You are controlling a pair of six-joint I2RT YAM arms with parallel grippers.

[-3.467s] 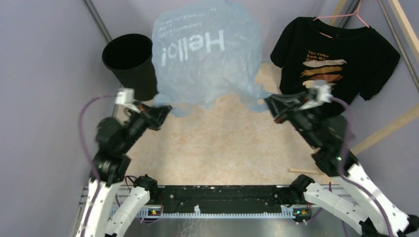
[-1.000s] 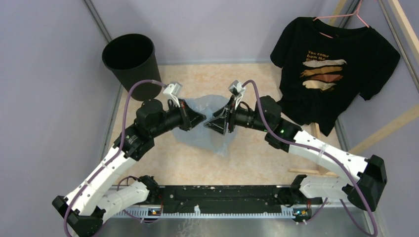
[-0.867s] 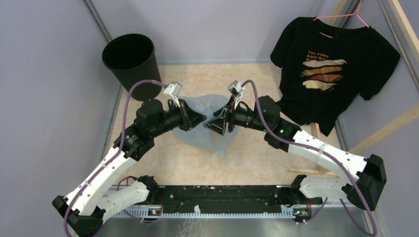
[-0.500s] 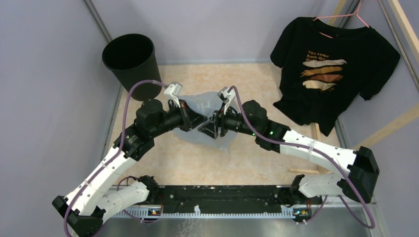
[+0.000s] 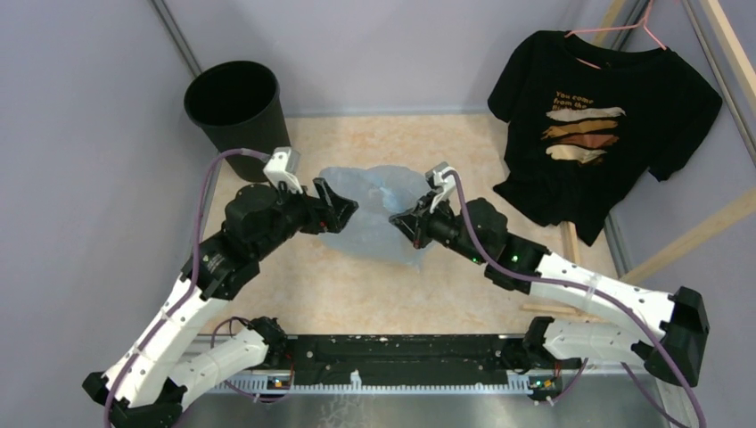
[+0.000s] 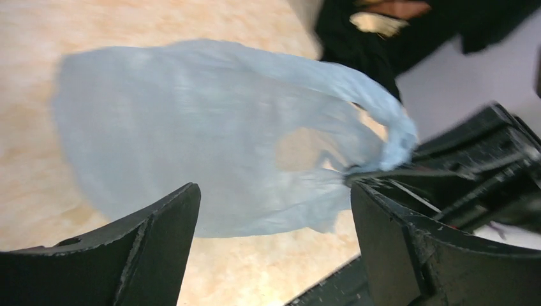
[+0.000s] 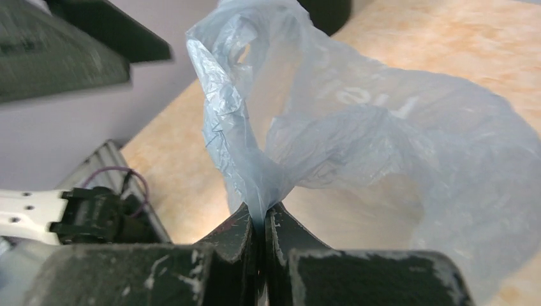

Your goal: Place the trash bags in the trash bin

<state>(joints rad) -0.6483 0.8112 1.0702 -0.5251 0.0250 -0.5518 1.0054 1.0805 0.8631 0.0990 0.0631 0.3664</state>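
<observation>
I will swing my left gripper outward next, to its left in the top view, onto the bin's table-side rim (image 5: 277, 89). I am already holding the bag (image 5: 370, 209) with my right gripper.
The light-blue trash bag (image 5: 370, 209) lies crumpled at the table's middle, between both arms. My right gripper (image 7: 261, 217) is shut on a gathered handle of the bag (image 7: 357, 134), which rises from its jaws. In the top view that right gripper (image 5: 399, 220) sits at the bag's right side. My left gripper (image 5: 341, 201) is open at the bag's left edge, with nothing between its fingers (image 6: 159, 239); the bag (image 6: 210, 140) lies just ahead of it. The black trash bin (image 5: 234, 105) stands upright at the far left corner, apart from both grippers.
A black printed T-shirt (image 5: 606, 125) hangs on a pink hanger at the far right. Purple walls close in the left and back sides. A wooden stick (image 5: 544, 309) lies on the table near the right arm. The arms' base rail (image 5: 401, 366) runs along the near edge.
My left gripper has opened, let go of the bag and drawn back to the left. My right gripper has shut on the bag's handle.
</observation>
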